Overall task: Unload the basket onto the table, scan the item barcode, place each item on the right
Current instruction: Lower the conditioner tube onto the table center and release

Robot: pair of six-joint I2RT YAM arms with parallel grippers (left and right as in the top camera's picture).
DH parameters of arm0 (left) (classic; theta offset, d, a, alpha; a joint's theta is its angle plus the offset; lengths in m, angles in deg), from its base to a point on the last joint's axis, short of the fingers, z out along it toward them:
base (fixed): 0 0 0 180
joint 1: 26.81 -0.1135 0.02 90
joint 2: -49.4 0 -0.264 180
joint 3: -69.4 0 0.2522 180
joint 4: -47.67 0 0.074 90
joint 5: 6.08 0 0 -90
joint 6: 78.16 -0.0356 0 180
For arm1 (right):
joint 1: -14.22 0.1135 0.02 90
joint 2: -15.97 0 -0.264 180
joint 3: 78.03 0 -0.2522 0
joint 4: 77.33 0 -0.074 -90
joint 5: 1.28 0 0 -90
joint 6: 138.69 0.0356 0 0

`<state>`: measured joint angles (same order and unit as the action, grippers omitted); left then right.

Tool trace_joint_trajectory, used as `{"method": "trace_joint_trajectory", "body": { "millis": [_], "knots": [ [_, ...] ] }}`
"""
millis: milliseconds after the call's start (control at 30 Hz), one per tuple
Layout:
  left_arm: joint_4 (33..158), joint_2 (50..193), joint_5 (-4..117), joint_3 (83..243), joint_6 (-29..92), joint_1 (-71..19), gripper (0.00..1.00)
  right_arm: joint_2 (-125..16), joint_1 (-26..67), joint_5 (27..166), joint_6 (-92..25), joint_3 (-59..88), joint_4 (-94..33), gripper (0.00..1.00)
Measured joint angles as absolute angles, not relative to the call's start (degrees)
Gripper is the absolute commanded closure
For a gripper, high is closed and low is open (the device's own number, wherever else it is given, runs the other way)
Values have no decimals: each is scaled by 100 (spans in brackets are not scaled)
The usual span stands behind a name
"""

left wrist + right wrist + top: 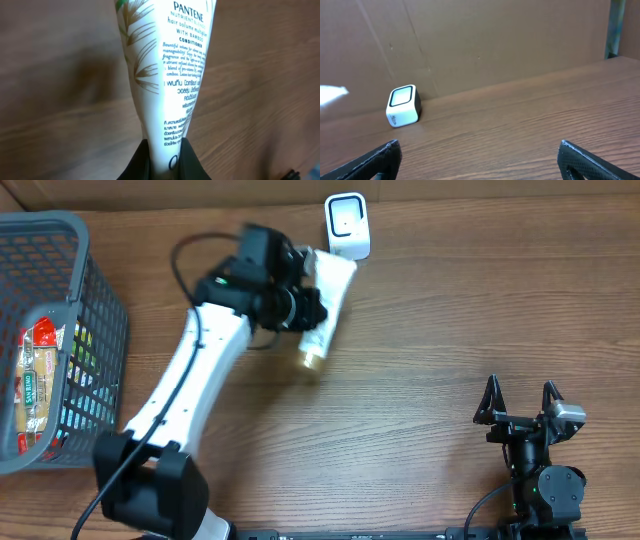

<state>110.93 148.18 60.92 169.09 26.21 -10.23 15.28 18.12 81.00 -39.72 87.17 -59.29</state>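
Observation:
My left gripper draws back from the scanner next and lowers the tube [325, 305] onto the table.
A white Pantene conditioner tube [325, 305] with a gold cap hangs above the table near the back, its flat end close to the white barcode scanner [347, 226]. My left gripper [300, 308] is shut on the tube; in the left wrist view the black fingers [142, 162] pinch the tube [165, 75] at its narrow end, printed text facing the camera. No barcode shows. My right gripper [522, 402] stands open at the near right, nothing between its fingertips [382, 155]. The right wrist view shows the scanner [403, 106] far left by the cardboard wall.
A grey wire basket [100, 310] with packaged goods stands at the left edge. A brown cardboard wall [495, 40] backs the wooden table [450, 320].

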Motion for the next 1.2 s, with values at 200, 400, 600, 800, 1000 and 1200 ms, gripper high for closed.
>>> {"method": "trace_joint_trajectory", "body": {
  "millis": [200,400,600,800,1000,1200],
  "knots": [
    [10393,15153,6033,16103,3482,-879,96,1528,1812,8100,-3972,8715,-5931,0],
    [10358,15555,6033,15954,4100,-831,96,1528,1812,8100,-3974,8715,-5929,0],
    [10358,16016,6028,15952,4365,-532,95,1528,1812,8100,-3972,8715,-5929,0],
    [10334,16116,6031,15946,4177,-466,58,1528,1812,8100,-3970,8715,-5931,0],
    [10413,16116,6031,15991,3904,-484,53,1528,1812,8100,-3972,8715,-5929,0],
    [11027,16116,6033,16761,3508,-639,50,1528,1812,8100,-3972,8717,-5929,0]
  ]
}}
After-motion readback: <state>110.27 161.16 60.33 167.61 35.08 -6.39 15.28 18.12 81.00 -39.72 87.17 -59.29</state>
